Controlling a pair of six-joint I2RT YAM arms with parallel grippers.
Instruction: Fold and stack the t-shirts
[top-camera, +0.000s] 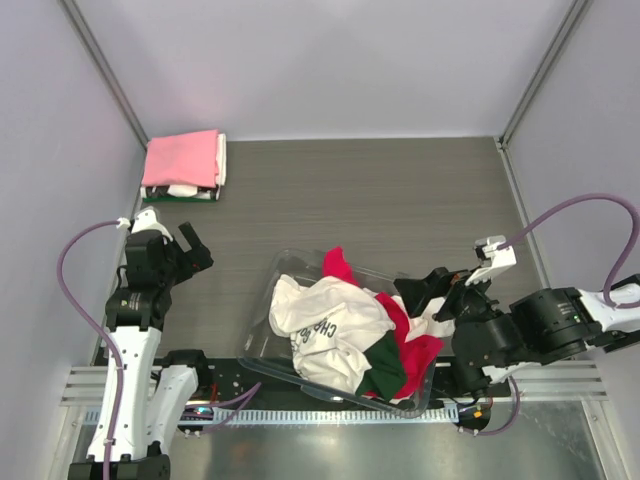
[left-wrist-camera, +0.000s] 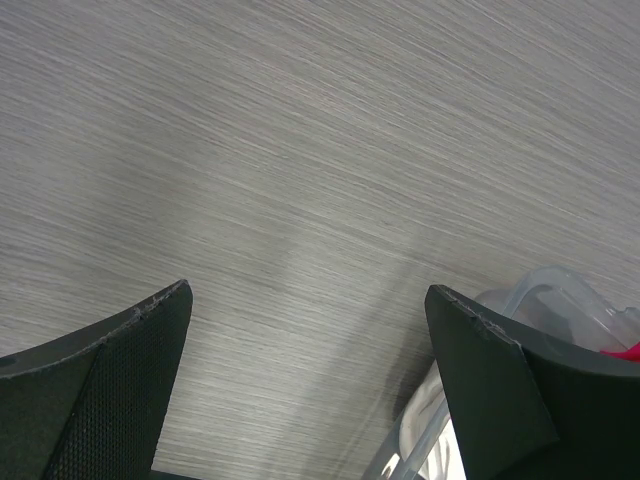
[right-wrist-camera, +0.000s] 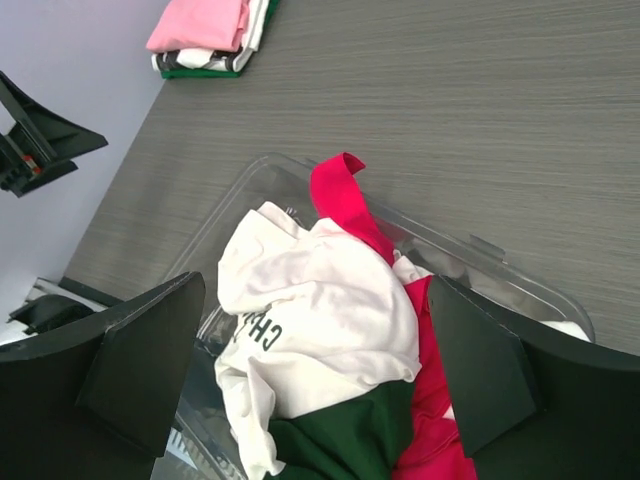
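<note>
My right gripper needs to move down across the bin (top-camera: 290, 265) next, onto the cream shirt's black print (top-camera: 317, 325), because that print is below and to the left in the top view.
A clear plastic bin (top-camera: 290, 265) near the front edge holds crumpled t-shirts. A cream-white one with black print (top-camera: 325, 325) lies on top of a red-magenta one (top-camera: 340, 265) and a dark green one (top-camera: 385, 365). My right gripper (top-camera: 432, 295) hangs open at the bin's right side, and in its wrist view the cream shirt (right-wrist-camera: 320, 300), red cloth (right-wrist-camera: 345, 200) and green cloth (right-wrist-camera: 340, 440) lie beyond its empty fingers. My left gripper (top-camera: 195, 250) stands open and empty over bare table left of the bin (left-wrist-camera: 560, 290).
A folded stack with a pale pink shirt (top-camera: 182, 160) on top sits at the back left corner, with white and green layers under it (right-wrist-camera: 200, 62). Grey walls close the table on three sides. The grey wood-grain tabletop (top-camera: 400, 200) stretches behind the bin.
</note>
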